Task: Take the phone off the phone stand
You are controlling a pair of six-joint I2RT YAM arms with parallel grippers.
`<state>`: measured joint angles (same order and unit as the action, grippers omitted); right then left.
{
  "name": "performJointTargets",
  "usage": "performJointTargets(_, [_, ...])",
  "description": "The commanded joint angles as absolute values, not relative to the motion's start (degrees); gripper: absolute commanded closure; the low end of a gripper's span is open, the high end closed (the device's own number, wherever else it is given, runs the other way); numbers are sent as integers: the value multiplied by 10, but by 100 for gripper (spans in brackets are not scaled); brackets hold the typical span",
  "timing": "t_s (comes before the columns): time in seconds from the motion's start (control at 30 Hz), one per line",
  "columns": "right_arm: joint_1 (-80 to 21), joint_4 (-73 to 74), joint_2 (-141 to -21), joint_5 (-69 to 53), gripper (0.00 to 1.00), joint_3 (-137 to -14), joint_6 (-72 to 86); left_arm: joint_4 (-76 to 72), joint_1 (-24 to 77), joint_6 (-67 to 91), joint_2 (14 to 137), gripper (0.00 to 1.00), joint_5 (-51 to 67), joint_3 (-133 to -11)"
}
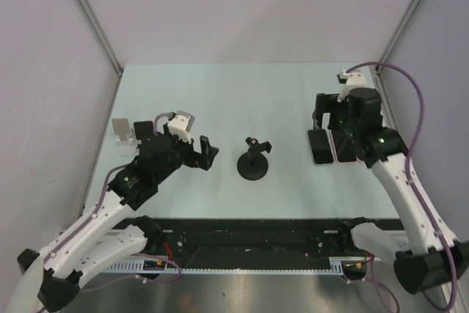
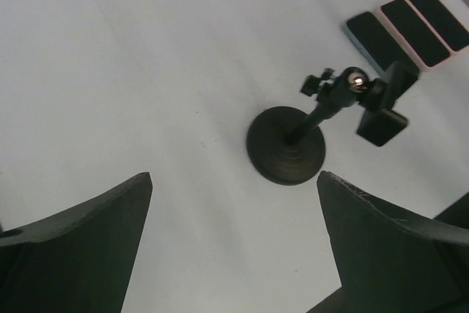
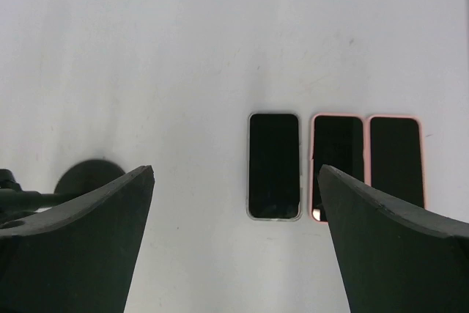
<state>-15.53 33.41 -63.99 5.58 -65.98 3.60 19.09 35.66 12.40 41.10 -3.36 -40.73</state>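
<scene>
I should move my left gripper across and down onto the clamp's near end [image 1: 258, 149] [image 2: 382, 127] next, because the empty clamp is to the right of my left gripper in the top view.
The black phone stand [image 1: 253, 160] stands mid-table on its round base with nothing in its clamp; the left wrist view shows its base [image 2: 286, 153] and bare clamp head [image 2: 381, 104]. A phone [image 1: 320, 146] in a pale case lies flat, screen up, to the stand's right, seen also in the right wrist view as the phone [image 3: 274, 166]. My right gripper [image 1: 321, 116] hovers over it, open [image 3: 236, 170], holding nothing. My left gripper [image 1: 206, 150] is open [image 2: 234, 177] just left of the stand, not touching it.
Two pink-cased phones [image 3: 337, 166] [image 3: 396, 160] lie flat right beside the pale-cased one, all three in a row. A small white holder [image 1: 123, 133] sits at the table's left edge. Enclosure walls close the table on the left, back and right.
</scene>
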Motion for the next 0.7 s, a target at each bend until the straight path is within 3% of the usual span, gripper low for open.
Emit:
performJointTargets(0.0, [-154, 309, -526, 118, 0, -628, 53, 148, 441, 198, 471, 0, -118, -461])
performJointTargets(0.17, [-156, 266, -381, 128, 0, -566, 69, 128, 573, 275, 559, 0, -354, -511])
performJointTargets(0.37, [-165, 258, -288, 170, 0, -498, 73, 129, 683, 316, 683, 0, -574, -577])
performJointTargets(0.67, [-193, 249, -203, 233, 0, -433, 68, 128, 726, 323, 784, 3, -593, -610])
